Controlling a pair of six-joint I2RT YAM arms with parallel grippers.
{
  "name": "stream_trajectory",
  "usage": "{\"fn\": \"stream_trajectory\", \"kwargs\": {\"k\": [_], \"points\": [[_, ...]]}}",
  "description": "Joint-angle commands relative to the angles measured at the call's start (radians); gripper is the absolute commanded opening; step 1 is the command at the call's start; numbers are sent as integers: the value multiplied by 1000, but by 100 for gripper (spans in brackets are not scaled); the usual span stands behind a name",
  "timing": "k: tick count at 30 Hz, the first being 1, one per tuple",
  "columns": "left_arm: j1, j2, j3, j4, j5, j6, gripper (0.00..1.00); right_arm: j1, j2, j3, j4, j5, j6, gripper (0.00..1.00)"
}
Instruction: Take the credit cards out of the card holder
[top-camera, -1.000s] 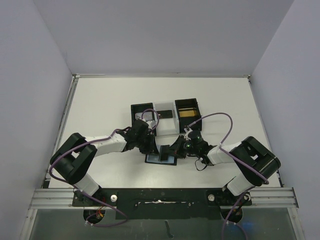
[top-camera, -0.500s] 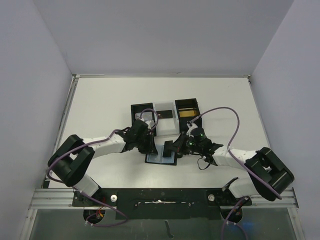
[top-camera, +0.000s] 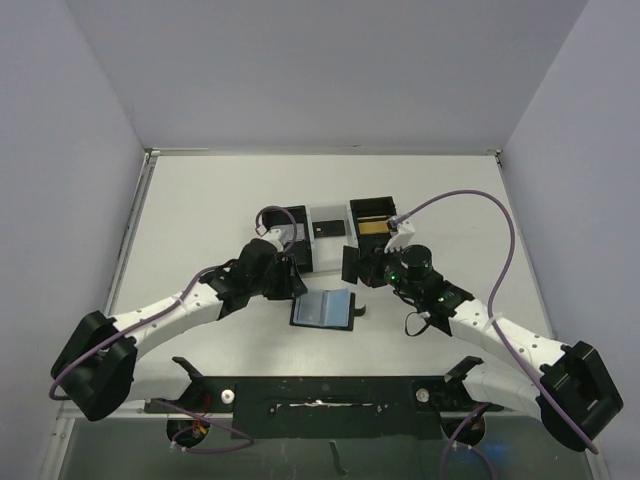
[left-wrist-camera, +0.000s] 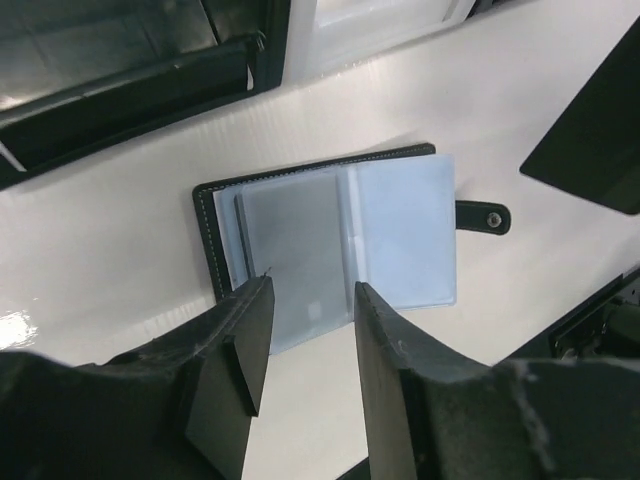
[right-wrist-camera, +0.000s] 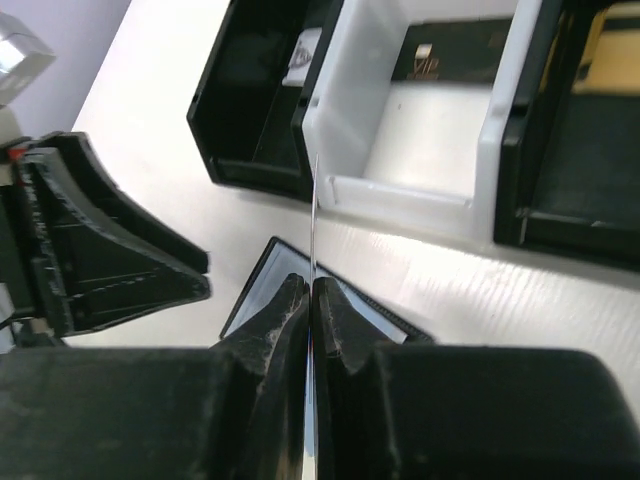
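The robot's right gripper should swing outward over the small black rectangle in the white box, turning as it goes, and move down to let go, since that rectangle looks like the dark card the robot has.
The card holder lies open and flat on the table, blue-grey pockets up, its closing tab to the right; it also shows in the left wrist view. My right gripper is shut on a thin card that looks dark from above and is held on edge above the table, behind the holder. In the right wrist view the card is edge-on between my shut fingers. My left gripper is open and empty just left of the holder. A gold-tan card lies in the right black box.
Three open-top boxes stand in a row behind the holder: a black one, a white one with a small black rectangle in it, and a black one. Walls close in the table on three sides.
My right gripper has lifted the card off the holder and carried it back toward the boxes. My left gripper has drawn away to the left, off the holder, which now lies flat.
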Motion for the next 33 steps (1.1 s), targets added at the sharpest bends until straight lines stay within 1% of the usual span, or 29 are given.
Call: {"fn": "stream_trajectory", "kwargs": {"k": [1,4,7,10,13,16,21,23,25,28,33], "points": [[15,-133,-34,37,-116,2,39,3,-72,23,82,86,-274,0],[29,-211,-62,30,-163,2,46,11,-95,16,134,106,-431,0],[47,-285,-61,-6,-221,16,53,31,-95,14,177,99,-638,0],[63,-338,-62,-54,-281,20,62,67,-75,36,150,116,-892,0],[86,-375,-59,-104,-317,22,68,83,-28,81,99,154,-1047,0],[115,-401,-49,-171,-363,18,70,80,30,131,69,157,-1132,0],[187,-418,-30,-273,-383,23,71,71,156,242,13,127,-1244,0],[203,-432,-31,-284,-379,28,71,63,218,287,9,123,-1269,0],[207,-447,-35,-285,-374,30,71,53,274,333,-4,72,-1295,0],[211,-462,-38,-287,-359,32,71,38,366,411,-22,41,-1302,0],[216,-486,-35,-311,-339,24,71,30,497,495,-30,66,-1322,0]]}}
